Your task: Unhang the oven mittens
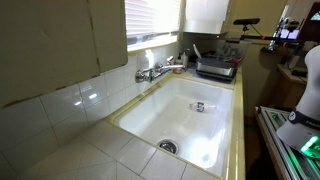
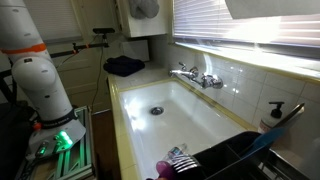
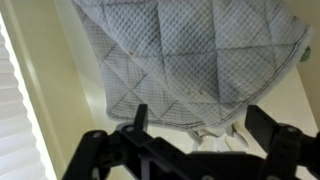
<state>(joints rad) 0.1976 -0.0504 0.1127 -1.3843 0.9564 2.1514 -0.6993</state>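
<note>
The mitten's edge [image 3: 210,114] beside the small white hook-like piece is quilted and faces the gap between my open fingers, so my gripper should ease onto it and close.
The oven mitten [image 3: 190,60] is a quilted grey pad that fills the upper part of the wrist view and hangs against a pale wall. In an exterior view it shows as a small rounded shape [image 2: 146,9] high on the white cabinet side beyond the sink. My gripper [image 3: 200,128] is open, its two black fingers spread at the mitten's top edge, by its hook, and holding nothing. A small white hook-like piece [image 3: 212,130] shows between the fingers. The gripper itself is out of sight in both exterior views; only the white arm [image 2: 35,70] shows.
A white sink [image 1: 135,108] with a faucet [image 1: 155,70] lies under a window with blinds [image 3: 15,120]. A dish rack [image 1: 215,65] stands at one end of the counter, and a dark blue cloth [image 2: 125,66] at the end near the mitten. A soap bottle [image 2: 273,112] is by the wall.
</note>
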